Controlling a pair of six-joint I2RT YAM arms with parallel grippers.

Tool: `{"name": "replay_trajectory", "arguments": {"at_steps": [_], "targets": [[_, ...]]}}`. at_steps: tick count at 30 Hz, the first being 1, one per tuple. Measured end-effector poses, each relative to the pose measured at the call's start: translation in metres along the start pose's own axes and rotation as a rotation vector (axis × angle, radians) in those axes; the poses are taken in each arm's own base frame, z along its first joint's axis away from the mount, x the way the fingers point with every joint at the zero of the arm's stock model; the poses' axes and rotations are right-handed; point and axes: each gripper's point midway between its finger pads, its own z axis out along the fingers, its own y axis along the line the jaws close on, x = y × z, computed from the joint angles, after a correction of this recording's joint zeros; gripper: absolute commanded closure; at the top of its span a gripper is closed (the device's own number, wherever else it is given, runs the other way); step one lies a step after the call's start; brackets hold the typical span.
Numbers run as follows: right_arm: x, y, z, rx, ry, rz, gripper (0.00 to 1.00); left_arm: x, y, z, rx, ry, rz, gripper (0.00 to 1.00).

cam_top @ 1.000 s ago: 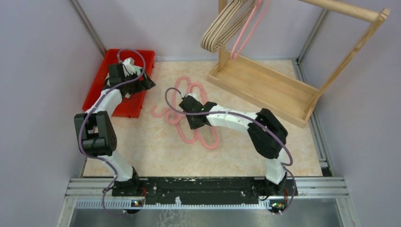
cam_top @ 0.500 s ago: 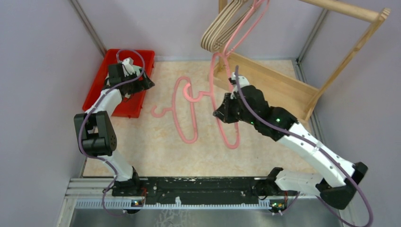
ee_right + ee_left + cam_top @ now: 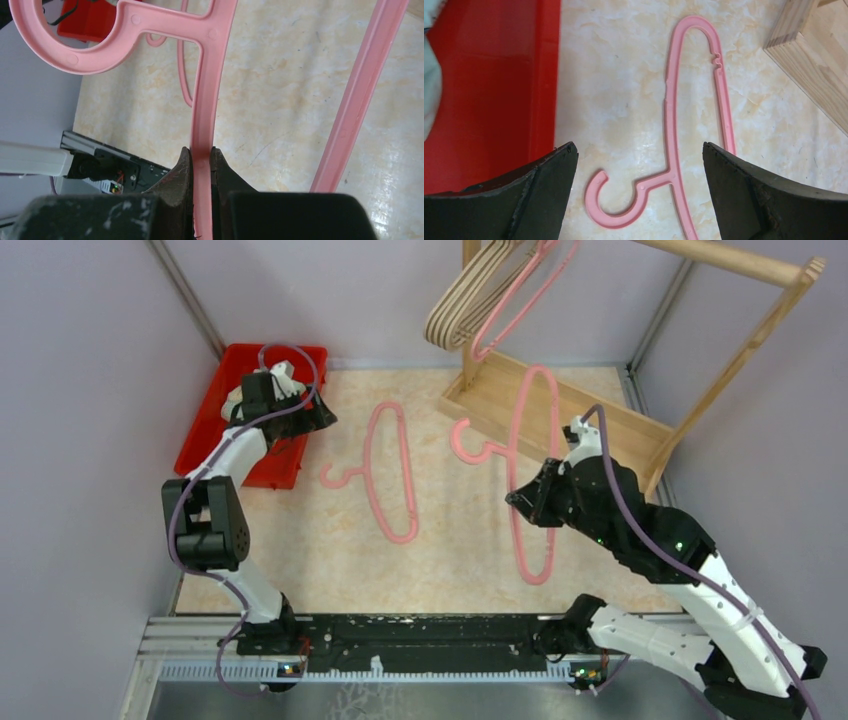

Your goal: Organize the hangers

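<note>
The right gripper moves up and outward next, then hooks the lifted pink hanger over the rack's top bar and releases it. Another pink hanger hangs there.
My right gripper is shut on a pink hanger and holds it lifted above the table, hook to the left; in the right wrist view the jaws pinch its bar. A second pink hanger lies flat on the table and also shows in the left wrist view. My left gripper is open and empty above the red bin's right edge, its jaws wide apart in the left wrist view. Beige hangers and a pink one hang on the rack.
A red bin stands at the back left with something white in it. A light wooden rack with a tray base and a top rail stands at the back right. Grey walls enclose the table.
My right arm has lifted the pink hanger and carried it right, away from the other hanger, toward the rack base. My left gripper has shifted slightly.
</note>
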Motion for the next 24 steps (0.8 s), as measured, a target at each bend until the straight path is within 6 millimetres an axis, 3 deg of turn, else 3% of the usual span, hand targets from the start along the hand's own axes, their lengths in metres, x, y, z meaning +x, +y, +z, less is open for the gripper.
{"name": "replay_trajectory", "arguments": {"at_steps": [5, 11, 15, 20, 24], "targets": [[-0.028, -0.005, -0.018, 0.048, -0.1, 0.028, 1.0, 0.002, -0.023, 0.004, 0.024, 0.009, 0.033, 0.0], [-0.104, 0.027, -0.039, 0.025, -0.279, 0.041, 1.0, -0.016, -0.039, 0.001, 0.042, -0.024, 0.056, 0.0], [-0.136, 0.031, -0.022, 0.043, -0.318, 0.061, 1.0, -0.027, -0.043, 0.0, 0.047, -0.048, 0.063, 0.0], [-0.165, -0.001, 0.017, 0.077, -0.314, 0.155, 1.0, -0.027, -0.042, 0.0, 0.042, -0.05, 0.064, 0.0], [-0.179, -0.02, 0.034, 0.025, -0.314, 0.247, 1.0, -0.028, -0.041, 0.0, 0.038, -0.052, 0.068, 0.0]]}}
